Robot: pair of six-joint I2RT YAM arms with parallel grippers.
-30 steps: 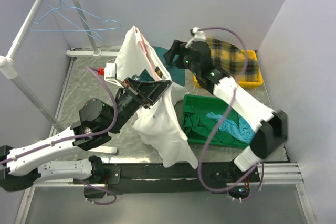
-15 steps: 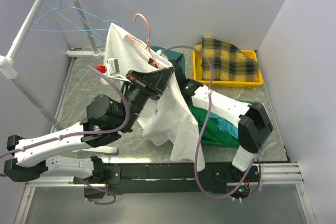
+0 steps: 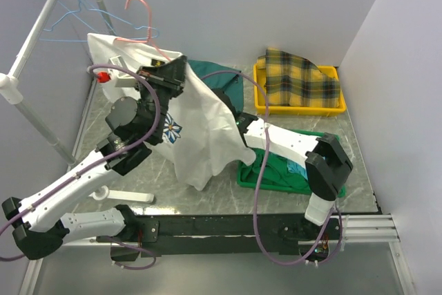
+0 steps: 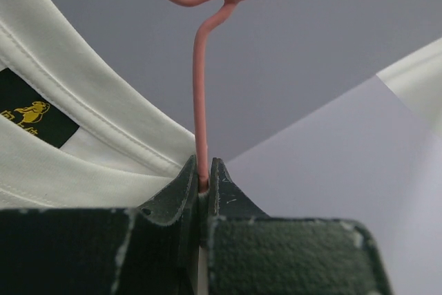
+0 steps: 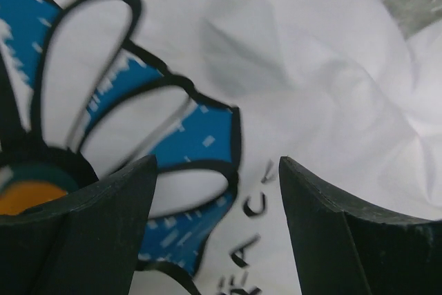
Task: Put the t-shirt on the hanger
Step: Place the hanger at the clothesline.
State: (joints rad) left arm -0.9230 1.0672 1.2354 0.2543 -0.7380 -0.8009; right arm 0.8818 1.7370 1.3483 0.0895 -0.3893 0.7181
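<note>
The shirt is on the hanger. My left gripper should next move to its left in the top view to hook the rack's bar [image 3: 39, 25], then let go.
The pink-red wire hanger [image 3: 140, 24] is held up in the air with the white t-shirt [image 3: 204, 119] draped on it, the flower print [image 3: 170, 128] facing the camera. My left gripper [image 3: 168, 76] is shut on the hanger's wire just under the hook. In the left wrist view the wire [image 4: 201, 101] sits between my closed left gripper [image 4: 202, 174], with the shirt collar [image 4: 90, 112] beside it. My right arm [image 3: 276, 139] reaches behind the shirt, its gripper hidden in the top view. In the right wrist view my right gripper [image 5: 215, 164] is open and empty, close to the flower print [image 5: 186, 136].
A clothes rack [image 3: 38, 29] with light blue hangers [image 3: 65, 12] stands at the far left, near the pink hook. A yellow bin [image 3: 331, 105] holds the plaid cloth [image 3: 300, 77]. A green bin [image 3: 245, 177] holds dark green and blue garments. Another dark green garment [image 3: 207, 70] lies behind the shirt.
My left arm has carried the hanger and t-shirt up and to the left, towards the rack. My right arm has swung from the back right down to behind the shirt.
</note>
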